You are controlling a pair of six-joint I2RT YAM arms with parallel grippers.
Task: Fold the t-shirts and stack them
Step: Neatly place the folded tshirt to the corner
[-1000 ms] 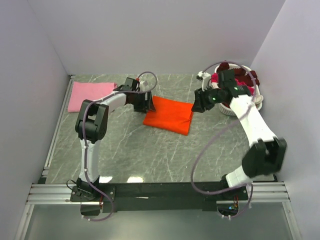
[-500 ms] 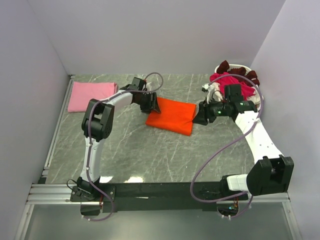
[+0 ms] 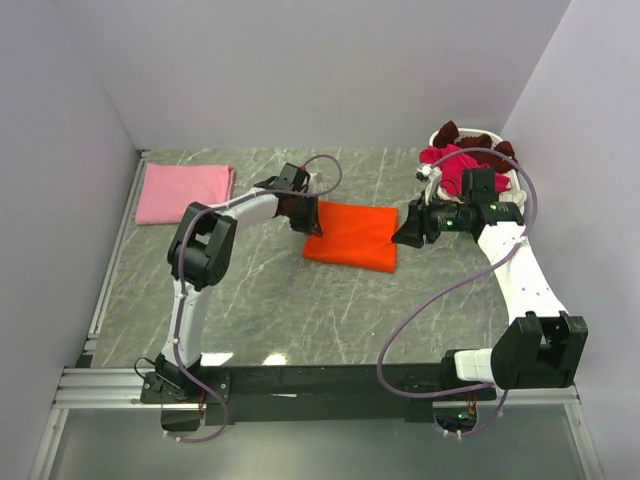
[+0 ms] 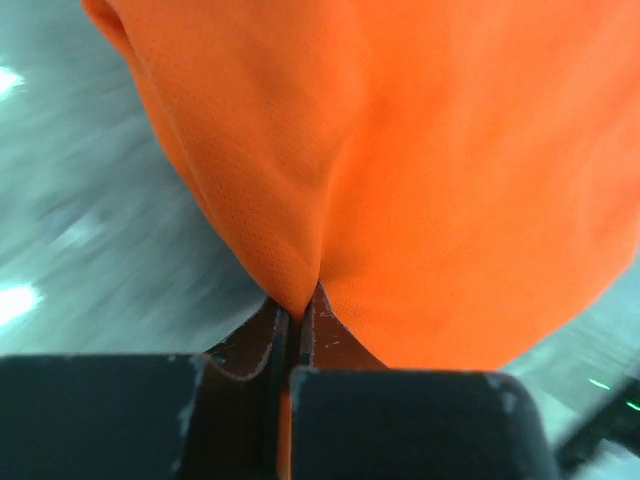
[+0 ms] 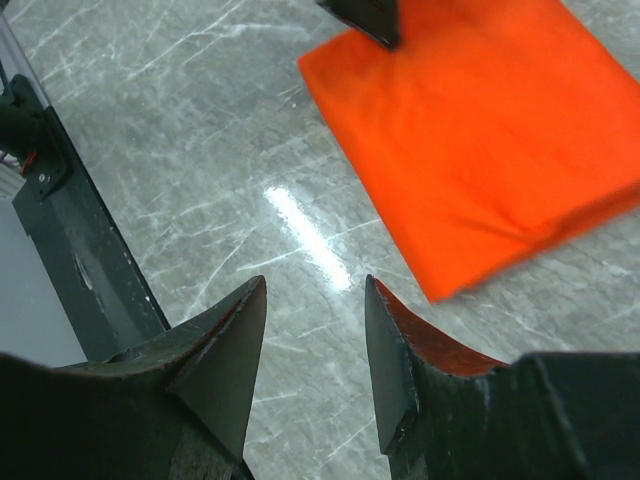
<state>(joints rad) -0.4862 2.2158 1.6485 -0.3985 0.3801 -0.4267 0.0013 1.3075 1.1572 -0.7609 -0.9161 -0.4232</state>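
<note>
The orange t-shirt in my left gripper goes up, across left in the top view and down for release next, as the folded pink t-shirt [image 3: 185, 192] lies there. The pink t-shirt lies flat.
A folded bright orange t-shirt [image 3: 352, 236] lies flat in the middle of the table. My left gripper [image 3: 308, 215] is shut on its left edge; the left wrist view shows the orange cloth [image 4: 450, 180] pinched between the closed jaws [image 4: 300, 305]. My right gripper [image 3: 405, 232] hovers at the shirt's right edge, open and holding nothing. In the right wrist view its fingers [image 5: 315, 290] stand apart over bare table beside the orange shirt [image 5: 480, 130]. A folded light pink t-shirt [image 3: 185, 192] lies at the far left. Magenta [image 3: 458, 160] and maroon [image 3: 446, 131] t-shirts are heaped in the basket.
The white plastic basket [image 3: 512, 190] stands at the back right against the wall, behind my right arm. White walls close in the marbled table [image 3: 300, 310] on three sides. A metal rail [image 3: 320, 385] runs along the near edge.
My left gripper has closed on the orange shirt's left edge, and shirt and gripper have slid a little to the right. The right gripper drifted slightly right, staying open.
</note>
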